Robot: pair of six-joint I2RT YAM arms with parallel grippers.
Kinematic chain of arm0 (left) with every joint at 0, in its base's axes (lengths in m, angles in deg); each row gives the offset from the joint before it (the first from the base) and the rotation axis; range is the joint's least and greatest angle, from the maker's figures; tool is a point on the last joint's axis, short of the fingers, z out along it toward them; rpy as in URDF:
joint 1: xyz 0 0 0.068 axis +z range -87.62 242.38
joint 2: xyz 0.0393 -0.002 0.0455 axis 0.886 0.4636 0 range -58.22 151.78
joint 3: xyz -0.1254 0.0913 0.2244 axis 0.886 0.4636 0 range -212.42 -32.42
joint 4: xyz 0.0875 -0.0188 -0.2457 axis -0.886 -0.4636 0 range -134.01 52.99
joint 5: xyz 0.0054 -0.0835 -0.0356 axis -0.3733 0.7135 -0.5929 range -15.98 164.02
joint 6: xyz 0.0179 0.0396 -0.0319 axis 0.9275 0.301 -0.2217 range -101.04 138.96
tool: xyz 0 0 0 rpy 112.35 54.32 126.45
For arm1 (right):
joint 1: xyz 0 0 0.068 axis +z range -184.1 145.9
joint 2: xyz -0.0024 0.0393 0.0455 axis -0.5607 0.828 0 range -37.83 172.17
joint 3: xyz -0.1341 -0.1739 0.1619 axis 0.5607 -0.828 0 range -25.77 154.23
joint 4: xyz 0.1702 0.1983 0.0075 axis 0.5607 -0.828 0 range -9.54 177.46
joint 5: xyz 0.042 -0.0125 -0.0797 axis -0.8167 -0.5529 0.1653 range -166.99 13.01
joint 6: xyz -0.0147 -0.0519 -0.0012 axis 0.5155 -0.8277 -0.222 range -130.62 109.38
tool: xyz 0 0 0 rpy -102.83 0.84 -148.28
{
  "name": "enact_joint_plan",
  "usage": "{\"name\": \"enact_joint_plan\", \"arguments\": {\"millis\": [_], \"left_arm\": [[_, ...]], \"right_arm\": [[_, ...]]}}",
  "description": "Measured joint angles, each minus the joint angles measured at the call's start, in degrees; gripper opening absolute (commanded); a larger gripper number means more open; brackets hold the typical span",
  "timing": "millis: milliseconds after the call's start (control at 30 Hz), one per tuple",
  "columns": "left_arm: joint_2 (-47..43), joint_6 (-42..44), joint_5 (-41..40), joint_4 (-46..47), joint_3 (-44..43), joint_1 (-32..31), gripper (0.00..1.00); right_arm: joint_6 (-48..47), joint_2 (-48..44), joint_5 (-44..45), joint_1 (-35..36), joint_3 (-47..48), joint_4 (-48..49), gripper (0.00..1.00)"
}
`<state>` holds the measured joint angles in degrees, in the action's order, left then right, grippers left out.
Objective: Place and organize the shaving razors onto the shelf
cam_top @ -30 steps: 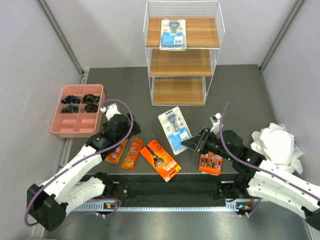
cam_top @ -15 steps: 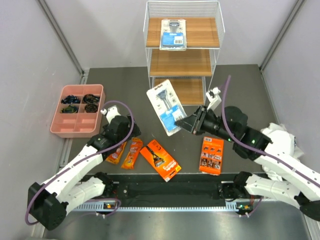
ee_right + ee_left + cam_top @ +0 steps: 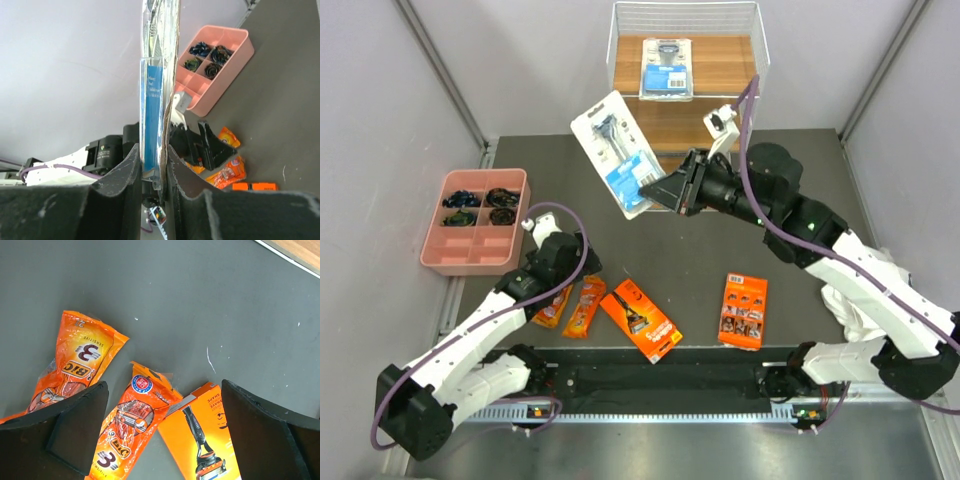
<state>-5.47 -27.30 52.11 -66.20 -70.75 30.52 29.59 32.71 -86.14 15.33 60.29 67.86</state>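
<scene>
My right gripper should carry the held card outward to the bare wood (image 3: 722, 66) beside the second blister card and release it on that free spot.
My right gripper (image 3: 663, 190) is shut on a clear-and-blue blister card (image 3: 617, 150) and holds it in the air, tilted, just in front of the shelf (image 3: 731, 64). In the right wrist view this card (image 3: 153, 95) stands edge-on between the fingers (image 3: 125, 175). A second blister card (image 3: 667, 68) lies on the shelf's top board. My left gripper (image 3: 165, 440) hangs open above two orange pouches (image 3: 75, 365) (image 3: 132, 425) and the long orange-black box (image 3: 202, 440). An orange card (image 3: 743, 311) lies on the table to the right.
A pink compartment tray (image 3: 430, 250) with small dark items sits at the table's left edge. White cloth (image 3: 855, 312) lies at the right, partly behind my right arm. Grey walls close in both sides.
My right arm has lifted the blister card off the table and carried it up and back toward the shelf. The left arm has stayed still.
</scene>
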Motion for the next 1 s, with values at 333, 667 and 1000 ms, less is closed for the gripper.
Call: {"name": "enact_joint_plan", "arguments": {"millis": [333, 667, 1000], "left_arm": [[0.2, 1.2, 1.4, 0.1, 0.0, 0.0, 0.99], [0.9, 2.8, 4.4, 0.7, 0.0, 0.0, 0.99], [1.9, 3.4, 6.5, 1.3, 0.2, 0.0, 0.99]], "right_arm": [[-0.1, 6.3, -4.1, -8.8, 14.7, -2.5, 0.0], [3.9, 8.9, -6.6, -20.3, 19.6, -3.2, 0.0], [8.0, 11.0, -7.8, -27.6, 22.1, -5.1, 0.0]]}}
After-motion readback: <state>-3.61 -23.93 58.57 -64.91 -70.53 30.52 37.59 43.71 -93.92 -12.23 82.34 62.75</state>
